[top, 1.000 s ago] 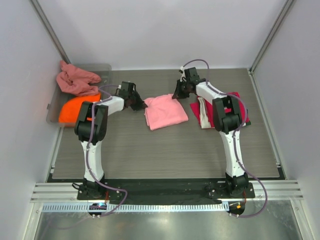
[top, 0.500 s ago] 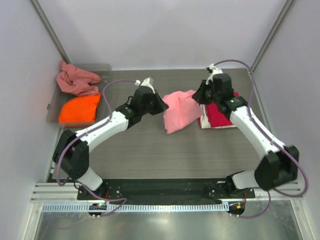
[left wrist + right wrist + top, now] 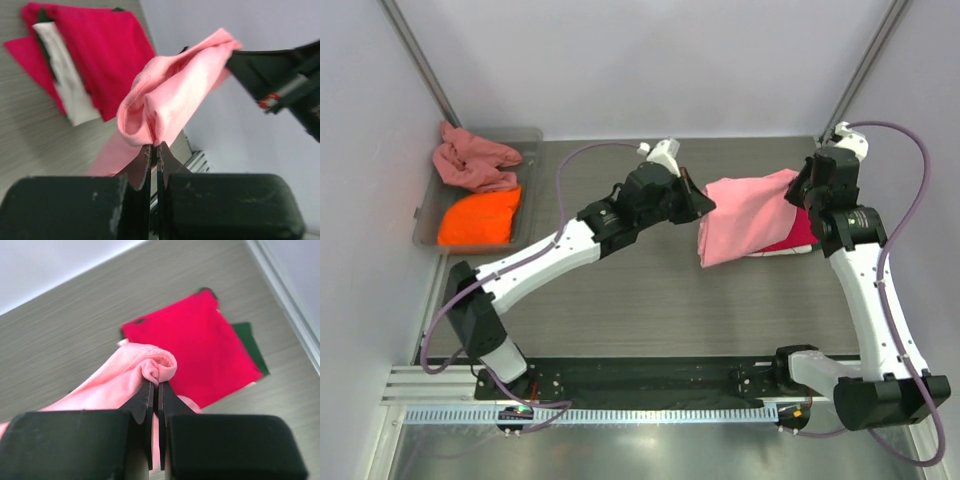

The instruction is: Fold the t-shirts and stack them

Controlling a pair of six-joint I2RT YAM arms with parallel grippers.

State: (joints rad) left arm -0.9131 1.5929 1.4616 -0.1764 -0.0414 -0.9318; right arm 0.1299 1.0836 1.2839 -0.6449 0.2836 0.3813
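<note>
I will next lower my right gripper outward onto the crimson shirt's far corner (image 3: 201, 302) and let go of the pink cloth there, because that corner is below and outward and is still bare.
The folded light pink t-shirt (image 3: 745, 212) hangs in the air between both grippers, above the stack at the right. My left gripper (image 3: 705, 203) is shut on its left corner (image 3: 150, 125). My right gripper (image 3: 798, 186) is shut on its right corner (image 3: 157, 367). Below lies the stack: a crimson red t-shirt (image 3: 197, 347) on top, with a white one (image 3: 62, 80) and a dark one (image 3: 250, 340) showing at the edges. In the top view only a strip of the red shirt (image 3: 798, 236) shows under the pink cloth.
A grey plastic tray (image 3: 425, 215) at the far left holds an orange t-shirt (image 3: 480, 217) and a dusty rose one (image 3: 470, 160). The cell walls stand close on the left, right and back. The right arm stretches over the right half of the table, and the left arm reaches from the left half to just past the middle.
Both grippers have carried the pink t-shirt to the right, from the table's middle to above the red stack. The shirt is off the table and spread wider between them.
</note>
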